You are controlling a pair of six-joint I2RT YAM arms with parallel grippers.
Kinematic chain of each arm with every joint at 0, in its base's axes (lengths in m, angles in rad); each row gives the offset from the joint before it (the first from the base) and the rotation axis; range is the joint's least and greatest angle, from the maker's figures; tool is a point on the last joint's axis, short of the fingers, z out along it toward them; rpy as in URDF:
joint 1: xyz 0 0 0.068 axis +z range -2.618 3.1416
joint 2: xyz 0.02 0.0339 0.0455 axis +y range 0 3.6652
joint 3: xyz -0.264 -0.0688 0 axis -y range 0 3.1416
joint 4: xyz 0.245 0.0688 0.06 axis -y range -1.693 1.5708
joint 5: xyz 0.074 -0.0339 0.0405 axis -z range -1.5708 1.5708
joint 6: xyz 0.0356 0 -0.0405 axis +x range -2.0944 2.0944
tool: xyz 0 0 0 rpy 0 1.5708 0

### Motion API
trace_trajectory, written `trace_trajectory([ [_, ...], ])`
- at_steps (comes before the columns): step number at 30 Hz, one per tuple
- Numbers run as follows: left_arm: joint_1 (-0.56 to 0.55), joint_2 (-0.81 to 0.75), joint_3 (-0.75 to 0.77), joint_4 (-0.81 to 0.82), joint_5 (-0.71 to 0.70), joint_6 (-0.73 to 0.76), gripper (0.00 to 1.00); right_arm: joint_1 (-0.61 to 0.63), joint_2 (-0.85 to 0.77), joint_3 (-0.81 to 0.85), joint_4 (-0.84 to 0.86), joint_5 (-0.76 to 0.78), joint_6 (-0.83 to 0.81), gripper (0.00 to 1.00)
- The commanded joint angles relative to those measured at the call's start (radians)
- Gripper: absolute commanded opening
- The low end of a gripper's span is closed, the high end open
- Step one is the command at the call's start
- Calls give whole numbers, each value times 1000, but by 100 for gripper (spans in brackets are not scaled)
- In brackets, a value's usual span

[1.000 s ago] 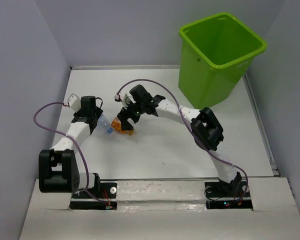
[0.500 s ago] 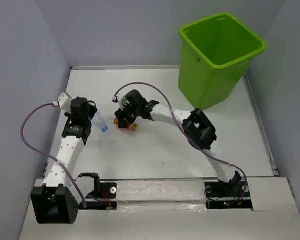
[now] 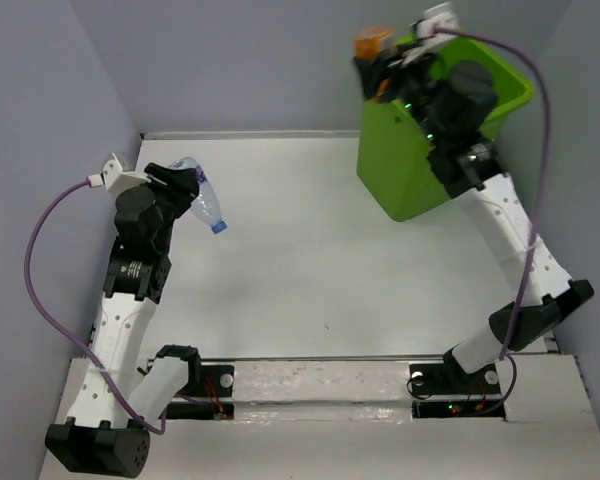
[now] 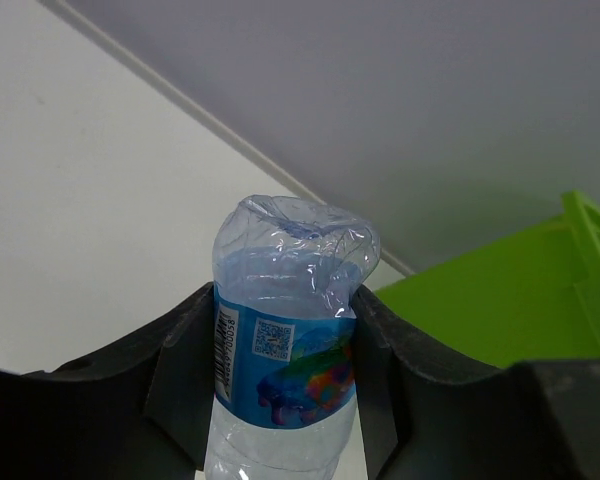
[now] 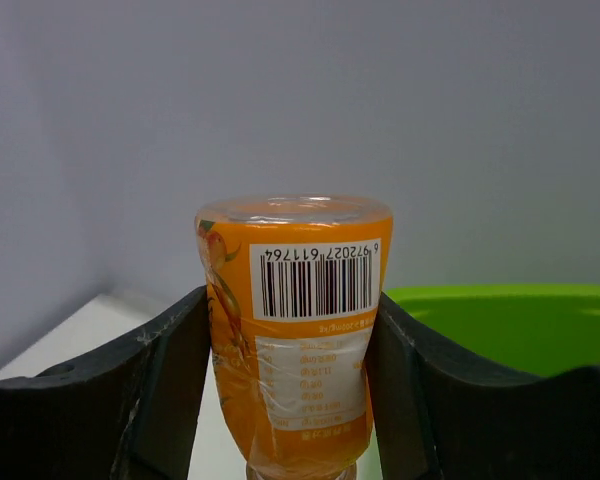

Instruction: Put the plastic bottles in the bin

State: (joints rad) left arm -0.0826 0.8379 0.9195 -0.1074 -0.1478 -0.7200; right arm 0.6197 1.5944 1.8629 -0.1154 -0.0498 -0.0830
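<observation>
Since the bin (image 3: 420,160) stands tall, I will raise and swing my left gripper over the bin's opening (image 3: 495,84), which lies to its right in the top view, to release.
My left gripper (image 3: 180,187) is shut on a clear bottle with a blue label (image 3: 206,205), held up over the table's left side; the left wrist view shows the bottle (image 4: 285,340) clamped between both fingers, base crumpled. My right gripper (image 3: 380,62) is shut on an orange bottle (image 3: 372,44), raised high at the left rim of the lime-green bin (image 3: 420,160). In the right wrist view the orange bottle (image 5: 300,340) sits between the fingers with the bin's rim (image 5: 510,300) behind it. No other bottles show.
Grey walls enclose the white table (image 3: 320,270) on the left, back and right. The bin stands at the far right corner. Purple cables loop from both arms.
My right arm has lifted the orange bottle off the table and swung it up to the bin's rim. My left arm has raised the clear bottle and drawn it a little further back.
</observation>
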Motion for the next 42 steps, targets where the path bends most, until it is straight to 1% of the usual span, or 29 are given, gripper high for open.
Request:
trace_trajectory([
  [1,-144,23,148,149,36,25,32,-257,-2,87,57,205,-17,19],
  [3,-212,82,209,161,-16,39,32,-326,21,99,59,232,-5,19],
  [5,-295,159,310,179,-36,57,32,-425,62,105,53,205,49,21],
  [6,-342,182,384,192,-42,63,32,-484,76,116,25,174,115,44],
  [7,-342,210,424,198,-50,71,32,-506,93,136,-9,130,136,66],
  [8,-392,233,459,205,-59,92,32,-517,113,169,-59,84,149,82],
  [9,-413,281,497,212,-84,102,32,-517,145,208,-105,67,149,93],
  [10,-433,305,569,230,-90,109,32,-517,148,244,-163,68,141,99],
  [14,-526,424,729,294,-127,151,32,-517,95,199,-202,-10,167,99],
  [15,-566,473,758,314,-145,172,32,-517,70,174,-199,1,178,97],
  [17,-607,515,811,417,-170,203,32,-517,-38,63,-181,14,244,78],
  [18,-652,558,821,458,-191,217,32,-517,-83,14,-140,31,268,60],
  [19,-670,584,855,527,-199,241,32,-517,-188,-95,-112,36,320,27],
  [21,-701,688,927,555,-205,261,32,-517,-302,-207,-46,44,356,2],
  [23,-733,771,1074,561,-208,290,32,-517,-458,-337,20,41,397,0],
  [24,-743,855,1178,566,-210,297,32,-517,-505,-375,43,-5,407,0],
  [25,-758,939,1235,568,-210,312,33,-517,-575,-408,48,-40,420,0],
  [26,-766,940,1289,571,-211,318,33,-517,-608,-438,45,-65,436,0],
  [27,-773,1034,1352,571,-211,327,33,-517,-637,-505,43,-106,449,0],
  [28,-781,1082,1475,575,-220,343,33,-517,-666,-537,43,-122,457,0],
  [30,-799,1212,1583,589,-236,367,33,-517,-741,-588,19,-137,469,0],
  [31,-804,1248,1640,641,-240,373,34,-517,-767,-632,13,-151,474,0],
  [33,-812,1321,1641,774,-265,386,33,-517,-844,-681,-7,-218,503,0],
  [35,-816,1371,1659,839,-266,399,32,-517,-896,-708,-10,-278,561,0],
  [36,-819,1423,1673,865,-277,415,32,-517,-937,-718,-9,-344,580,0],
  [37,-821,1447,1688,934,-280,419,32,-517,-958,-729,-12,-372,604,0],
  [39,-818,1515,1699,1003,-297,416,33,-517,-990,-735,-42,-442,615,0],
  [41,-813,1567,1752,1046,-303,396,44,-517,-1037,-742,-61,-459,612,0],
  [42,-807,1601,1760,1052,-291,381,57,-517,-1047,-737,-72,-464,606,0],
])
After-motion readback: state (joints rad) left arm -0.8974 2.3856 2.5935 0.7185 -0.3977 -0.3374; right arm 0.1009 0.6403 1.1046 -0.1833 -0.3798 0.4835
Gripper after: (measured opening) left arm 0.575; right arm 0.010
